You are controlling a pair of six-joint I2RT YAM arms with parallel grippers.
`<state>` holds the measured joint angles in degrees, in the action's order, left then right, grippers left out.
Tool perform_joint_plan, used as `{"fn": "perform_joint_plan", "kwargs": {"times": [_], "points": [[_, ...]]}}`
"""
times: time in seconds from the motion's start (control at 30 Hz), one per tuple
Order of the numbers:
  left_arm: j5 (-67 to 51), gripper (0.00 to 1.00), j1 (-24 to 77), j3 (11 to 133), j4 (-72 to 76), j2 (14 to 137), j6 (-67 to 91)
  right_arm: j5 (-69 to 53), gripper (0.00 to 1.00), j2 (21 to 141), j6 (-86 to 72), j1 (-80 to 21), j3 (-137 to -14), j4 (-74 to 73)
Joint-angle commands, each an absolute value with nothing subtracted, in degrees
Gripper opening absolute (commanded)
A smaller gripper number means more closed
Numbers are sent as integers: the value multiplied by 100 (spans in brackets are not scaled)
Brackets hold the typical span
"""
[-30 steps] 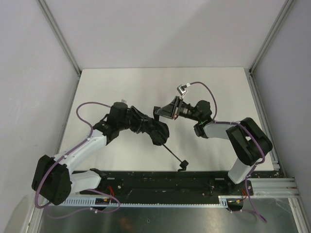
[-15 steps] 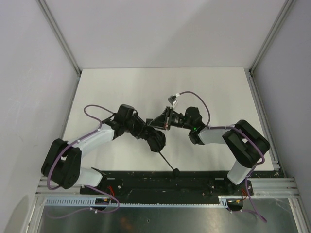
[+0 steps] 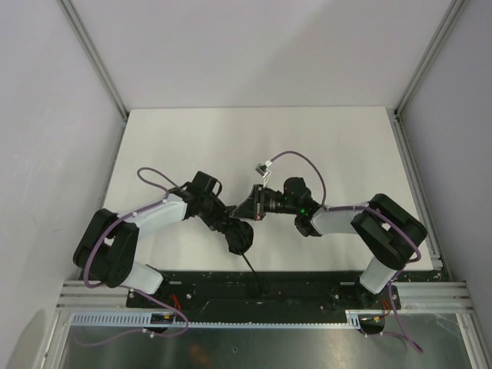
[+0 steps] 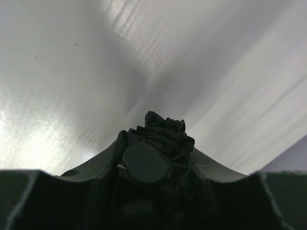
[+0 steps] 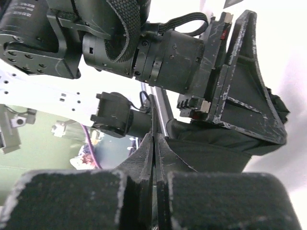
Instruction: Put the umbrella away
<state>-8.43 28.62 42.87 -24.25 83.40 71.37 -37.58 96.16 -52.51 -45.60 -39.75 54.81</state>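
Note:
I should raise my left gripper outward over the bare tabletop and release the bundle, as its shaft (image 3: pixel 256 273) reaches the base bar.
The black umbrella (image 3: pixel 241 238) is folded into a bunched bundle near the table's front edge. Its thin shaft (image 3: pixel 256 273) slants toward the black base rail. My left gripper (image 3: pixel 231 227) is shut on the bundle. In the left wrist view crumpled fabric and a round black cap (image 4: pixel 144 163) fill the gap between the fingers (image 4: pixel 96 165). My right gripper (image 3: pixel 248 207) sits just behind the bundle. Its jaws are pressed flat together (image 5: pixel 154 139), and a thin black strap shows between them. The right wrist view has the umbrella fabric (image 5: pixel 216 151) and the left gripper's finger (image 5: pixel 247 91) right ahead.
White table (image 3: pixel 254 146) with grey walls on three sides. Metal frame posts (image 3: pixel 104 73) stand at the back corners. A black base rail (image 3: pixel 307 286) runs along the near edge. Purple cables (image 3: pixel 304 157) loop over both arms.
Both grippers moved toward the near edge and closer together. The umbrella came along in the left gripper, and its shaft end now reaches over the base rail.

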Motion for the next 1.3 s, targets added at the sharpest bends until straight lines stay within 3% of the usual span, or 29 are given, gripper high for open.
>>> {"fn": "perform_joint_plan", "kwargs": {"times": [0.0,0.3,0.53,0.63,0.83,1.03,1.27], "points": [[288,0,2882,4215,-2566,8272,6865,-3627,0,8777,-4454,-4543,-4145,5127],[145,0,2848,4355,-2295,7258,6675,-1695,0,8533,-4085,-3629,-4087,1842],[-738,0,2806,5080,-2085,6964,6857,-2397,2,9071,-3433,-3583,-4240,1638],[-824,0,2787,5347,-2076,6875,6901,-2457,19,9054,-2959,-3610,-4670,726],[-839,0,2732,5526,-2066,6823,7022,-1590,64,8515,-1930,-3576,-5594,-1304],[-921,0,2725,5692,-2018,6813,6941,-1417,94,7779,-1423,-3524,-6548,-2516],[-1059,0,2726,5774,-1726,6689,6627,-3573,99,7371,-2698,-3415,-6917,-1334]]}}
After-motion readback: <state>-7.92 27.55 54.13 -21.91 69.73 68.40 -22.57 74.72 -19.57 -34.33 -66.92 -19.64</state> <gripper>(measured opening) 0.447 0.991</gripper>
